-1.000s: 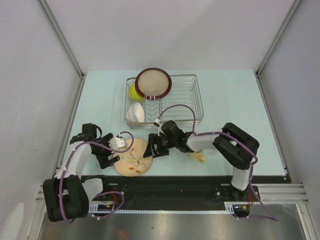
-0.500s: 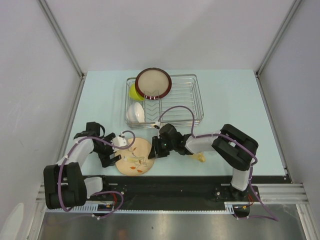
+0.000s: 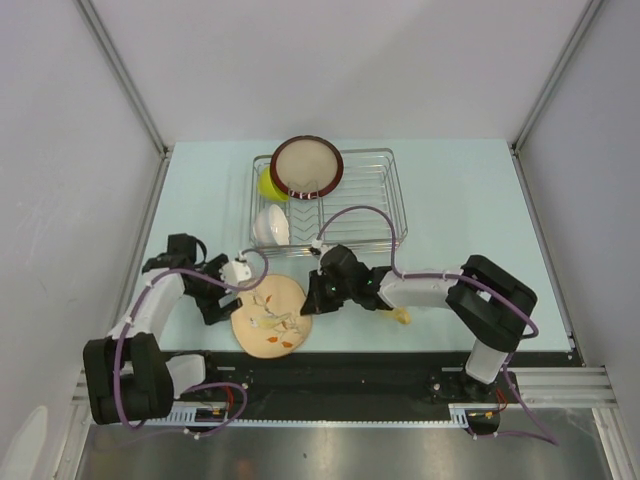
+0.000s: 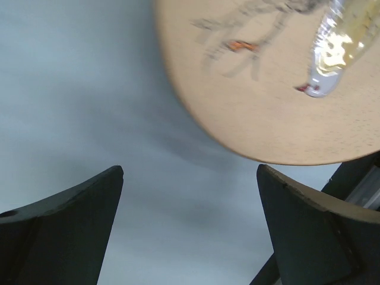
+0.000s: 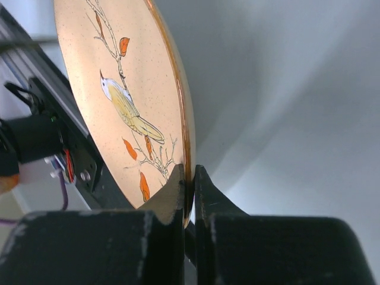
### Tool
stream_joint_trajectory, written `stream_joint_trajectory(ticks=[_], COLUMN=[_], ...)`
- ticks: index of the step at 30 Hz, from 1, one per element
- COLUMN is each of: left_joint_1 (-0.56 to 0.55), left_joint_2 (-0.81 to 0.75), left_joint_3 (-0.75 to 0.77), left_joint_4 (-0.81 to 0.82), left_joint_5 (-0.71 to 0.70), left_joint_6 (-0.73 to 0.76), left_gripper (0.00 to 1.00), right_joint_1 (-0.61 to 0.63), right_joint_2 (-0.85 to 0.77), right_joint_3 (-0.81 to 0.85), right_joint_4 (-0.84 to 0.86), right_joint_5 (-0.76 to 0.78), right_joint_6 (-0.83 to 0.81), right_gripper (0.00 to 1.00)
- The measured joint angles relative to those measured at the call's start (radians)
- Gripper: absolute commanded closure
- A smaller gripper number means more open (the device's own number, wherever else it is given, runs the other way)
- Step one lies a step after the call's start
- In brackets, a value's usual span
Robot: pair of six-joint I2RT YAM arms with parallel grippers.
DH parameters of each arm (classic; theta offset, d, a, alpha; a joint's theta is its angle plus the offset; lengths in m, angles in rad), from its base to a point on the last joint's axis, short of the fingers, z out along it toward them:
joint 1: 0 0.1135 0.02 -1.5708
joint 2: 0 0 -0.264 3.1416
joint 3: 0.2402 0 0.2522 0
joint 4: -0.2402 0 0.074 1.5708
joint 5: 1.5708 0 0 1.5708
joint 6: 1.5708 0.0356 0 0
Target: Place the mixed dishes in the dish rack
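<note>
The beige plate needs to be lifted outward by my right gripper. My right gripper should then lower it into the empty slot beside the white bowl [image 3: 271,227] and let go of it.
The beige plate with leafy pattern [image 3: 268,317] lies near the table's front edge, its right rim pinched by my right gripper [image 3: 309,300], which is shut on it; the right wrist view shows that plate [image 5: 127,101] edge-on between the jaws of the right gripper [image 5: 189,181]. My left gripper [image 3: 222,300] stands open just left of the plate, nothing between its fingers; in the left wrist view the left gripper [image 4: 190,178] has the plate [image 4: 267,89] ahead of it. The dish rack [image 3: 330,203] holds the dark-red-rimmed plate [image 3: 306,167] at a tilt, the lime-green bowl [image 3: 268,184] and the white bowl [image 3: 271,227].
A pale yellow mug [image 3: 399,316] lies partly hidden under my right forearm. The black mounting rail [image 3: 330,370] runs along the near edge just below the plate. White walls close in both sides.
My right gripper closed on the leafy plate's rim and the plate's right side tipped up slightly. My left gripper drew back a little toward the back of the table, still open.
</note>
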Motion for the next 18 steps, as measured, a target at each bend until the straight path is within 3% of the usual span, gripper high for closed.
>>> stream_joint_trajectory(ticks=[9, 13, 18], left_joint_1=[0.265, 0.320, 0.325], left_joint_2=[0.024, 0.025, 0.034], left_joint_3=[0.365, 0.386, 0.386], left_joint_4=[-0.208, -0.252, -0.255], left_joint_5=[0.209, 0.247, 0.277], left_joint_6=[0.010, -0.010, -0.102], left_gripper=[0.00, 0.00, 0.00], right_joint_1=[0.033, -0.010, -0.034], right_joint_2=[-0.163, -0.296, -0.372], right_joint_3=[-0.013, 0.018, 0.198], right_joint_4=[-0.205, -0.328, -0.409], right_joint_5=[0.005, 0.030, 0.167], right_joint_6=[-0.181, -0.295, -0.510], right_gripper=[1.00, 1.00, 1.00])
